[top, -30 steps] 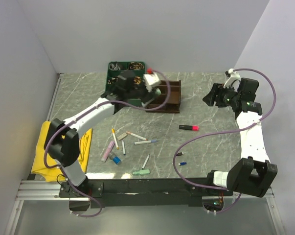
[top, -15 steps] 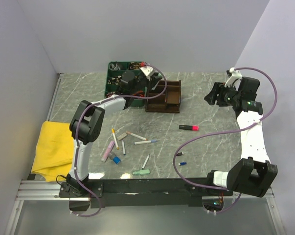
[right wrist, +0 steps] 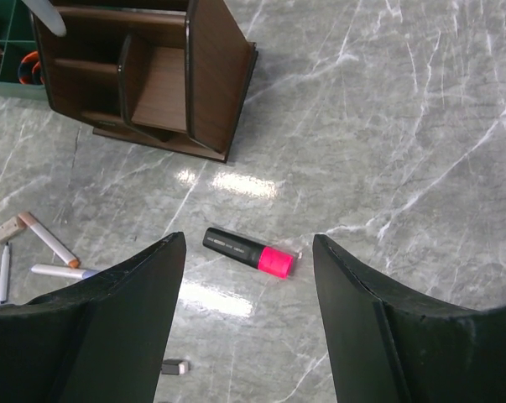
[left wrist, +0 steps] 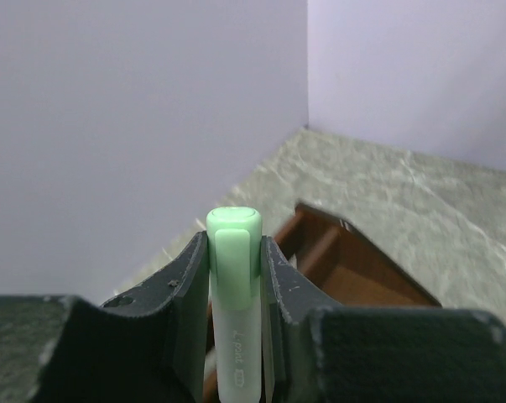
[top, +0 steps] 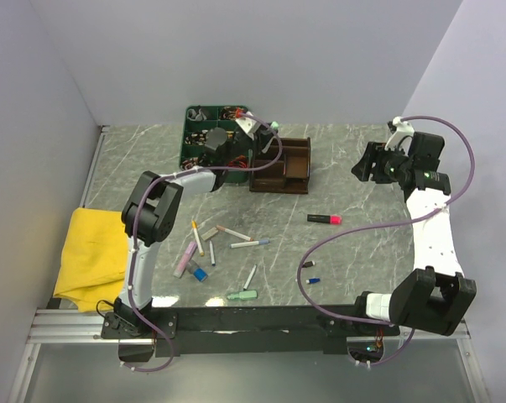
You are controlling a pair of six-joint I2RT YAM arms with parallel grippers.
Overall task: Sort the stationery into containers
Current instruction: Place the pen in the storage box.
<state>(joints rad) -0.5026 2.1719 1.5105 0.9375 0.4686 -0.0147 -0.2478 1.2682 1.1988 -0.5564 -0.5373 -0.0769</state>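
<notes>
My left gripper should lower the mint-green highlighter [top: 273, 127] into the organiser's open back slots below it next and release it there.
My left gripper [top: 268, 134] is shut on a mint-green highlighter [top: 273, 127] and holds it over the back left of the dark brown wooden organiser [top: 288, 166]. In the left wrist view the highlighter [left wrist: 234, 336] stands cap-up between my fingers [left wrist: 188, 285], with the organiser [left wrist: 362, 273] below. My right gripper [top: 367, 164] is open and empty, high above the table. In its wrist view a pink-and-black marker [right wrist: 249, 251] lies between the open jaws, far below. Several pens and highlighters [top: 211, 242], a blue cap [top: 200, 274] and a mint eraser [top: 242, 295] lie front left.
A green tray [top: 190, 143] of small parts stands against the organiser's left side. A yellow cloth [top: 89, 252] lies at the left edge. Two tiny bits [top: 310, 265] lie front of centre. Walls close the back and both sides.
My left arm has folded up with its elbow high. The gripper has carried the highlighter a little right and back over the organiser. The right arm has barely moved.
</notes>
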